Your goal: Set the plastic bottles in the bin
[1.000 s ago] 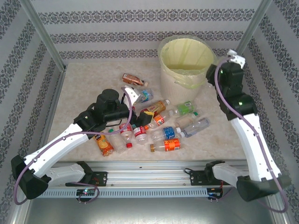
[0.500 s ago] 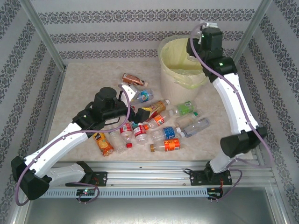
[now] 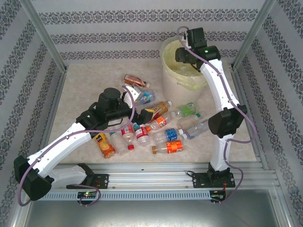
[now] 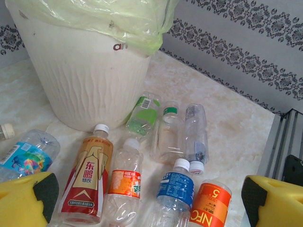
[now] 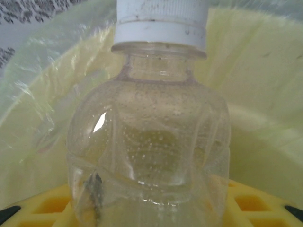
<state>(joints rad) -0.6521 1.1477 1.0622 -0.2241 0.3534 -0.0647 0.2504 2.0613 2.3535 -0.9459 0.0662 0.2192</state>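
Observation:
I will next lower my right gripper into the bin's lined opening [image 3: 182, 70], which is directly below it, and let go of the clear plastic bottle where the liner can catch it.
My right gripper [image 3: 183, 53] hangs over the mouth of the bin [image 3: 176, 84], shut on a clear plastic bottle [image 5: 149, 142] with a white cap; the yellow-green liner fills the background behind it. Several plastic bottles [image 3: 158, 124] lie in a loose pile on the table in front of the bin. My left gripper [image 3: 136, 100] hovers open above that pile, its yellow fingers [image 4: 26, 201] wide apart and holding nothing. Beneath it lie a red-and-gold labelled bottle [image 4: 87, 177], an orange-labelled clear one [image 4: 124, 182], a blue-labelled one [image 4: 176, 189] and an orange NFC one [image 4: 210, 205].
A brown-labelled bottle [image 3: 134, 80] lies apart at the back left of the pile, and an orange bottle [image 3: 105, 145] at its near left. The bin's ribbed white wall [image 4: 90, 80] stands just behind the pile. Patterned walls and metal posts enclose the table.
The right arm has swung from the right side of the table up and left, bringing its bottle over the bin. The left arm has barely shifted.

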